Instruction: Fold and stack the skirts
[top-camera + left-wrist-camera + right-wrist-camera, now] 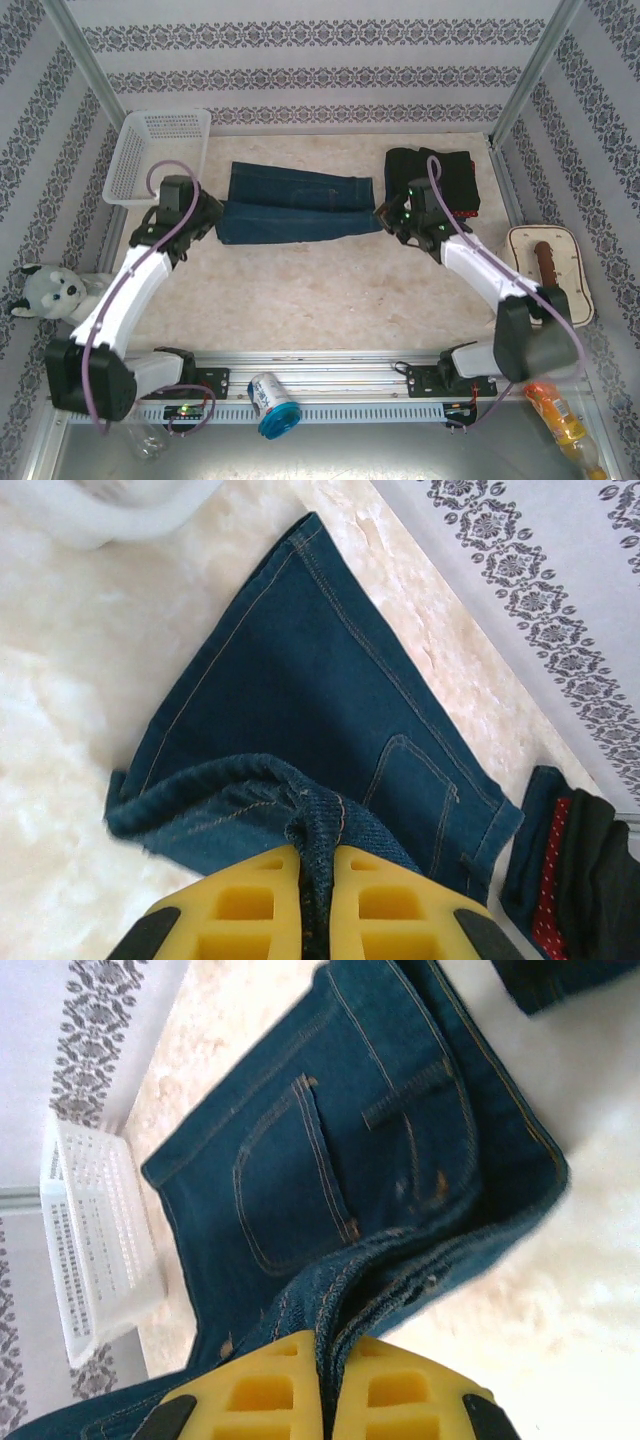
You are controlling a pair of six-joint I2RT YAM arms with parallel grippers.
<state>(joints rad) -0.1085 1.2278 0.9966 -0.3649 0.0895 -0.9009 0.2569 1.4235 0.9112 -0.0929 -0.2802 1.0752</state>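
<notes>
I will carry the held denim (300, 810) outward with my left gripper and lower it onto the skirt's far corner (310, 528) to release, since that corner lies outward and below it.
A dark blue denim skirt (292, 203) is being folded lengthwise across the middle of the table, its near edge held up and a back pocket (290, 1175) facing up. My left gripper (213, 217) is shut on its left end, denim (300, 810) bunched between the yellow fingers (235, 905). At the skirt's right end my right gripper (383, 214) is shut on the waistband (400, 1250). Behind the right gripper sits a stack of folded skirts (450, 180): black on top, red polka-dot cloth (550, 880) and dark denim beneath.
A white mesh basket (150, 150) stands at the back left, close to the left arm. A plush toy (50, 292) sits outside the left rail, a padded tray (560, 265) at the right. A can (270, 400) lies in front of the arm bases.
</notes>
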